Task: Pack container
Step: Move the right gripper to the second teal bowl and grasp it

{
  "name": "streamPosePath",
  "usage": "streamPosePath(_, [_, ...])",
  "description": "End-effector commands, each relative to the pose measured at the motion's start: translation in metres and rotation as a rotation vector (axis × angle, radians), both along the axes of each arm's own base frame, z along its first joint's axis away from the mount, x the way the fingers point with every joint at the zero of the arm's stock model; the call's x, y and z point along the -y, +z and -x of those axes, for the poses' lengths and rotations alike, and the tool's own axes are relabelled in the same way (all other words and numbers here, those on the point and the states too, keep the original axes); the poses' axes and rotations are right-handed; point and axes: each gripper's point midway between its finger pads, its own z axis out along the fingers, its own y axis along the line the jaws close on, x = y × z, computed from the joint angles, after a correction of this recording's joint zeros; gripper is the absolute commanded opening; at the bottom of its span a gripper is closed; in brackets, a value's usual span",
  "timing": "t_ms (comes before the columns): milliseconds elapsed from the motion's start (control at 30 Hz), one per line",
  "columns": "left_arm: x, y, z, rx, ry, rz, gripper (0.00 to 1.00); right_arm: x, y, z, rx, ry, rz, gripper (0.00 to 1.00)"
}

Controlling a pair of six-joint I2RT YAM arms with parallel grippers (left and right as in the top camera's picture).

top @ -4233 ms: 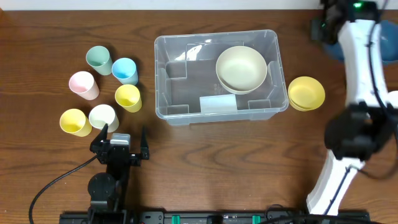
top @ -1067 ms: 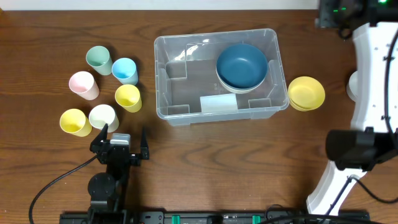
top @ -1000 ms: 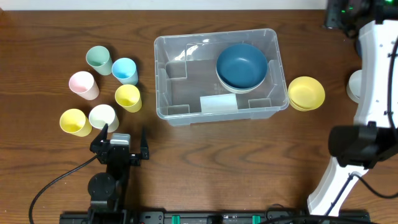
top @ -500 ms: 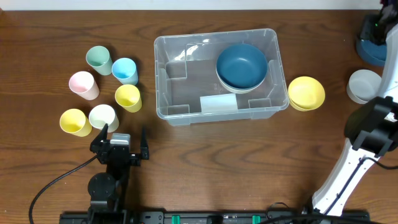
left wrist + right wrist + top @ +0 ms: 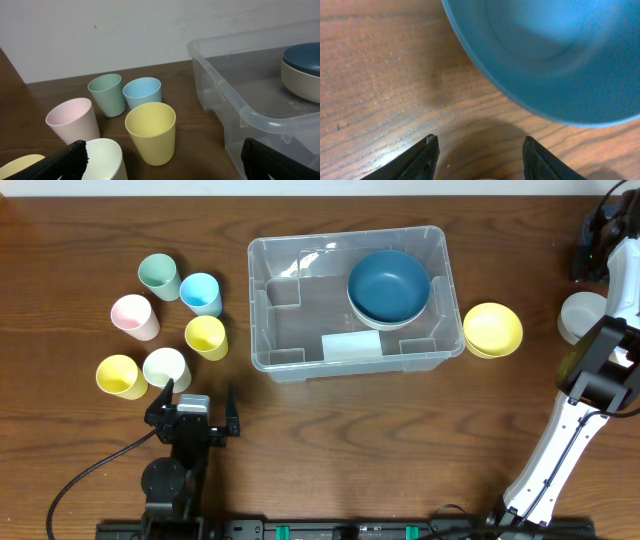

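The robot's right hand has only bare wood between its open fingers, so it will shift toward the top of the wrist view, onto the blue bowl's nearest rim (image 5: 491,79).
The container (image 5: 350,300) is a clear plastic bin in the middle of the table. In its right half a dark blue bowl (image 5: 390,285) sits nested on a cream bowl (image 5: 300,82). My right gripper (image 5: 480,155) is at the table's far right edge, open, with only bare wood between its fingertips (image 5: 427,150). Another blue bowl (image 5: 555,55) lies just beyond them, untouched. My left gripper (image 5: 190,405) rests open at the front left, just in front of a white cup (image 5: 166,367).
Several pastel cups stand left of the bin: green (image 5: 158,275), blue (image 5: 201,293), pink (image 5: 134,317) and two yellow (image 5: 206,336) (image 5: 120,376). Stacked yellow bowls (image 5: 492,330) sit right of the bin. A pale grey bowl (image 5: 583,317) is by the right edge.
A dark blue bowl now sits on the cream bowl in the bin. My right arm has swung from the back, right of the bin, to the far right edge. The left arm has not moved.
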Motion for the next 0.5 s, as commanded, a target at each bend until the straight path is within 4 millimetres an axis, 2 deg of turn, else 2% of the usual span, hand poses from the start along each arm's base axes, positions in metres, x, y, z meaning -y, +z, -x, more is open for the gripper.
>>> streamPosePath(0, [-0.003,-0.016,0.0,-0.046,0.019,0.005,0.98,0.005,0.007,-0.003,0.019,0.028,0.009,0.55])
streamPosePath(100, [-0.003,-0.016,0.0,-0.046,0.019,0.005,0.98,0.003,0.007,-0.003,0.021,0.035,0.003,0.55])
streamPosePath(200, [-0.003,-0.016,0.0,-0.046,0.019,0.005,0.98,-0.01,0.01,-0.009,0.036,0.083,-0.031,0.55])
streamPosePath(467, [-0.003,-0.016,0.0,-0.046,0.019,0.005,0.98,-0.042,0.039,-0.025,0.051,0.261,0.027,0.57])
